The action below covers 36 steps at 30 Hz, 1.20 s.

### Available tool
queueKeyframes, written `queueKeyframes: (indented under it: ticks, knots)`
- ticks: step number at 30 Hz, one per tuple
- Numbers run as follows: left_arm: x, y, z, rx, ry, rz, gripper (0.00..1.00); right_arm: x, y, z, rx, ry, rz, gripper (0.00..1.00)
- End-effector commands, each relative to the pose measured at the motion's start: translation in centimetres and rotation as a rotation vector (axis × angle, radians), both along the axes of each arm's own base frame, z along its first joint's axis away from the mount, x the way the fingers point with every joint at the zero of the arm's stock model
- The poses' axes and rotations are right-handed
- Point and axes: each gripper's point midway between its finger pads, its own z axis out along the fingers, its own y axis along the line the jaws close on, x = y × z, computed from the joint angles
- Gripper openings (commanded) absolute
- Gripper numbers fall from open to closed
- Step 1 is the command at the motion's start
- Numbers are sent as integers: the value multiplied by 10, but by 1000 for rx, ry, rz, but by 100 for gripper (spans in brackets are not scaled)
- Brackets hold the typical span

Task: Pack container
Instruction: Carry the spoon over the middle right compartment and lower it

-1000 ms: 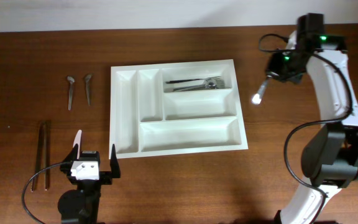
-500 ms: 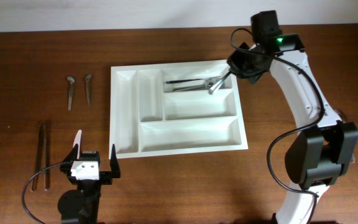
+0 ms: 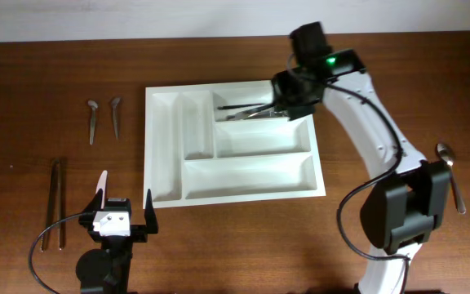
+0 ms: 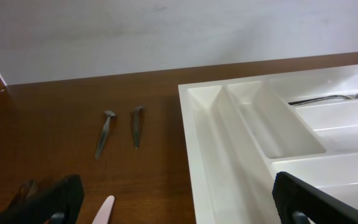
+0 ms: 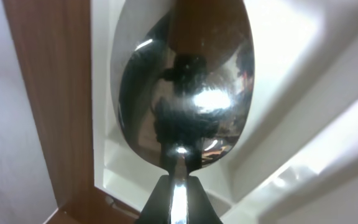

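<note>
The robot's right gripper needs to bring the spoon back over the container's empty middle section (image 3: 259,140) next, then lower and release the spoon's handle, as that section is below and back from it.
The container (image 3: 247,175) is a white tray with five compartments, lying mid-table; it also fills the right of the left wrist view (image 4: 241,143). Some dark and silver cutlery (image 3: 243,108) lies in its top right compartment. My right gripper (image 3: 288,96) hangs over that compartment, shut on the handle of a shiny spoon (image 5: 185,81). In the right wrist view the gripper (image 5: 178,186) holds the spoon by its narrow stem, just below the bowl, above the tray's white walls (image 5: 303,124). My left gripper (image 3: 124,200) stands open and holds nothing near the front edge, left of the tray's front corner; in its own view (image 4: 179,208) the fingers are far apart.
Two small spoons (image 3: 92,121) (image 3: 116,116) lie left of the tray. A pair of long dark sticks (image 3: 55,204) lies at the far left. Another spoon (image 3: 451,175) rests on the table at the far right. A pale pointed piece (image 4: 104,208) sits by the left gripper.
The right arm has swung left with the spoon, from beyond the tray's right edge to above the top right compartment. The left arm has not moved.
</note>
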Motion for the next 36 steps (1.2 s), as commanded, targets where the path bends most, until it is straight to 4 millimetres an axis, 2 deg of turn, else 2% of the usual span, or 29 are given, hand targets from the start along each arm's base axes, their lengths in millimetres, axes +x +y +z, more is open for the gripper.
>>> queueKeyframes:
  ticks: [1,5,11,18,22,29,36]
  knots:
    - [0,2,-1,18,-1,9,99,0,12,3,-32,-3,-91,4]
    - [0,2,-1,18,-1,9,99,-7,10,-6,-109,1,-118,4]
    - [0,2,-1,18,-1,9,99,-17,-3,-28,-149,63,-241,4]
    - [0,2,-1,18,0,10,99,-19,-8,-44,-133,101,-374,4]
    - [0,2,-1,18,0,10,99,-18,-7,-52,-136,107,-373,4]
    - [0,2,-1,18,0,9,99,-26,-6,-80,-173,169,-360,4]
    - [0,2,-1,18,0,9,99,-28,-9,-84,-189,174,-364,8]
